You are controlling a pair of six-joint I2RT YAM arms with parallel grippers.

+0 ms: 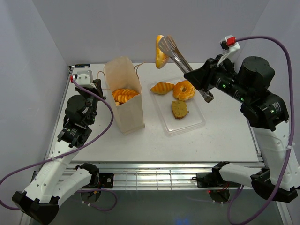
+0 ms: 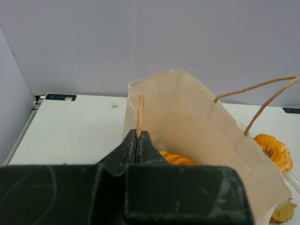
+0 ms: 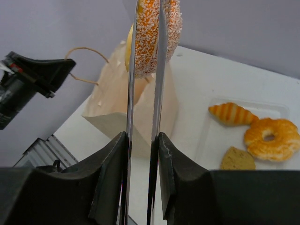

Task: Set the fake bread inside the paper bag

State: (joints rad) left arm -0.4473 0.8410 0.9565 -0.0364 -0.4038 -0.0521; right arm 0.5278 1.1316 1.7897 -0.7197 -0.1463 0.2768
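Observation:
The sugared bread hangs outside the bag, so my right gripper will next move the tongs [image 1: 180, 61] to the left in the top view, then down, over the bag's opening [image 1: 124, 89] to release the bread.
The paper bag [image 1: 126, 105] stands open at the left of the table, with orange fake bread [image 1: 125, 95] inside it. My left gripper [image 2: 137, 136] is shut on the bag's near string handle [image 2: 139, 112]. My right gripper [image 3: 142, 136] is shut on a pair of metal tongs [image 1: 180, 61]. The tongs pinch a sugared orange bread piece [image 1: 161, 51] in the air, above and to the right of the bag's mouth. A striped croissant [image 1: 162, 88], a ring-shaped bun [image 1: 183, 90] and a brown slice [image 1: 179, 109] lie in the clear tray [image 1: 187, 125].
The clear tray sits just right of the bag, near the table's middle. The bag's far handle [image 2: 262, 101] sticks up loose. White walls close the table on the left and back. A metal rail [image 1: 154, 166] runs along the near edge.

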